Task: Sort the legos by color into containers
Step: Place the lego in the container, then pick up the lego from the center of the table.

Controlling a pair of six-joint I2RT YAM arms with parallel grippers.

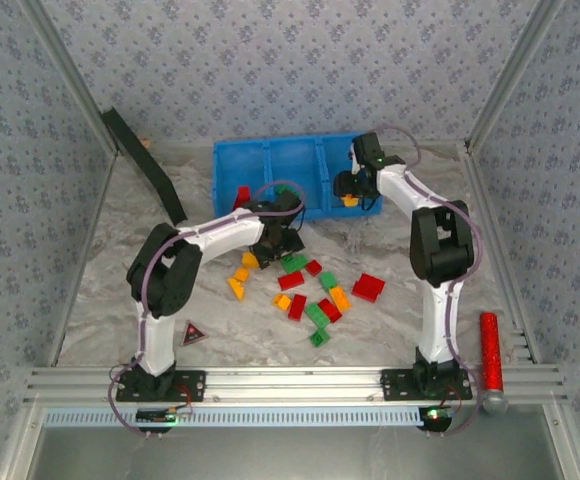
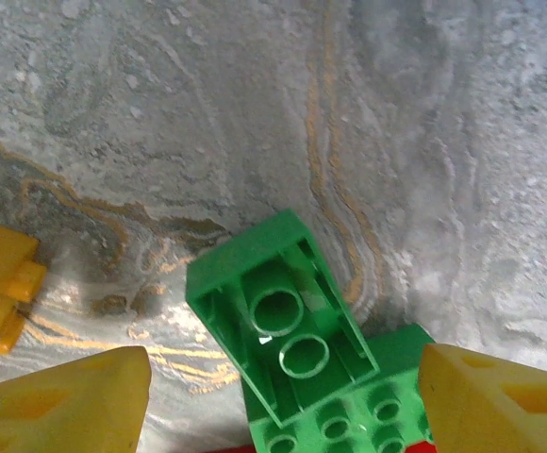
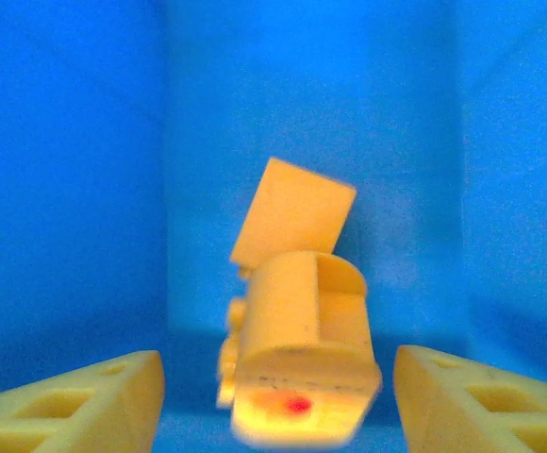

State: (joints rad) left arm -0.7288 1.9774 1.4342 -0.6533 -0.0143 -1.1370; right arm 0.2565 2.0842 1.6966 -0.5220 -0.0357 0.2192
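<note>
I should next lower the open fingers of my left gripper just beside the long sides of the upturned green lego [image 2: 278, 321] below, and close them above the bottom lego it rests on.
The blue bin [image 1: 270, 160] stands at the back, split into three containers. My right gripper [image 1: 353, 188] hangs over the right container. It is open [image 3: 278, 406], and a blurred orange-yellow lego [image 3: 302, 349] sits loose between the fingers, clear of both. A second orange-yellow lego [image 3: 292, 212] lies behind it. A red lego [image 1: 242, 195] lies in the left container. My left gripper [image 1: 276, 243] is low over the pile of legos on the table. It is open [image 2: 288, 406] around an upturned green lego [image 2: 278, 321] that rests on another green lego [image 2: 387, 401]. A yellow lego [image 2: 0, 283] lies to the left.
Red [image 1: 368, 287], green [image 1: 318, 315] and yellow [image 1: 238, 285] legos are scattered mid-table. A dark red-marked triangle [image 1: 193, 333] lies near the left base. A red cylinder [image 1: 489, 350] lies at the right edge. A black bar [image 1: 145, 160] leans at the back left.
</note>
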